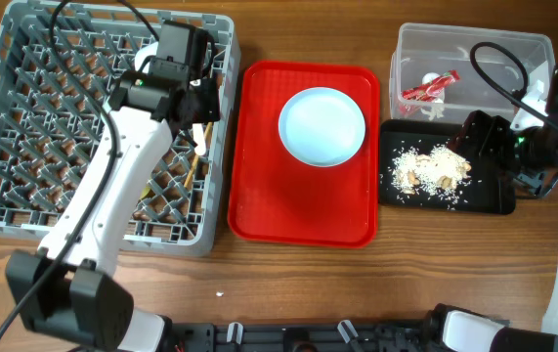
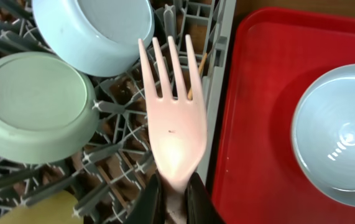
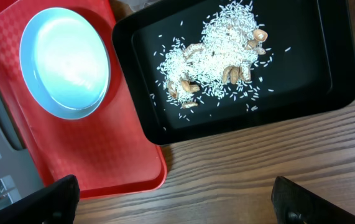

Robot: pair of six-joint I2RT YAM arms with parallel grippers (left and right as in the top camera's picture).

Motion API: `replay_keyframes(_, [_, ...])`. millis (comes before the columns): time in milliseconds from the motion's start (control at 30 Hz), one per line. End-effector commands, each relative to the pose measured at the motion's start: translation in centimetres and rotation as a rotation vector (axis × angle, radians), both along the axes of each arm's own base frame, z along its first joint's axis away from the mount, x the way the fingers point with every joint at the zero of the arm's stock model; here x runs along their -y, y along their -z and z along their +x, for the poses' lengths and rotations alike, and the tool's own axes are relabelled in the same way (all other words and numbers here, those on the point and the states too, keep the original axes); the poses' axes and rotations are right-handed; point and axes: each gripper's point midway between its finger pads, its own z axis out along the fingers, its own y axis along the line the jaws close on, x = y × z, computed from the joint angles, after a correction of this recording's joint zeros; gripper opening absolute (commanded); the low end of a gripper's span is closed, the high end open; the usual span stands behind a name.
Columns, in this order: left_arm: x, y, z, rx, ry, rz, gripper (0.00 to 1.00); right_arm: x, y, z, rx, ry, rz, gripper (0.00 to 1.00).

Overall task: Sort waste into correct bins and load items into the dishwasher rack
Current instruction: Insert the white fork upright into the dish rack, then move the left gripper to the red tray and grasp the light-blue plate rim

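Note:
The gap along the rack's tray-side edge (image 2: 203, 70) lies just below my left gripper. Next, my left gripper lowers and releases the white plastic fork (image 2: 172, 134) in that gap.
My left gripper (image 2: 176, 186) is shut on the handle of the white plastic fork (image 2: 172, 134), tines pointing away, over the right edge of the grey dishwasher rack (image 1: 24, 108). In the rack, a pale green bowl (image 2: 34, 106) and a white bowl (image 2: 93, 31) lie upside down, beside a yellow cup (image 2: 34, 213) and wooden chopsticks (image 1: 193, 161). The light-blue plate (image 1: 322, 127) lies on the red tray (image 1: 259, 196). My right gripper (image 3: 180, 205) is open over the right end of the black tray (image 3: 326, 74) of rice scraps (image 3: 221, 53). The red-and-white wrapper (image 1: 430, 88) lies in the clear tub (image 1: 513, 49).
The left arm (image 1: 112, 186) stretches across the rack from the front edge. A black cable (image 1: 498, 73) loops over the clear tub. Wooden table (image 1: 288, 284) shows along the front, below the red tray and the black tray.

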Motion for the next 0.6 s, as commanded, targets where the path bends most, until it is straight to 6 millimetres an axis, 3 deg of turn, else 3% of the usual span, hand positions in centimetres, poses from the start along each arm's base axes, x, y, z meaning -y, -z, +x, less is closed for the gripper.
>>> replay_keyframes(0, [0.0, 2.7, 0.8, -0.056, 0.078, 0.063, 0.04, 0.0, -0.9, 0.0, 0.031, -0.012, -0.007, 1.00])
replay_keyframes(233, [0.1, 6.2, 1.0, -0.142, 0.080, 0.084, 0.13, 0.0, -0.9, 0.0, 0.031, -0.012, -0.007, 1.00])
replay_keyframes(300, [0.1, 6.2, 1.0, -0.140, 0.079, 0.083, 0.37, 0.0, -0.9, 0.0, 0.031, -0.012, -0.007, 1.00])
replay_keyframes(400, [0.2, 5.6, 1.3, -0.117, 0.079, 0.078, 0.59, 0.0, -0.9, 0.0, 0.032, -0.012, -0.007, 1.00])
replay_keyframes(567, [0.3, 3.0, 1.5, -0.041, 0.078, 0.059, 0.61, 0.0, -0.9, 0.0, 0.031, -0.012, -0.007, 1.00])
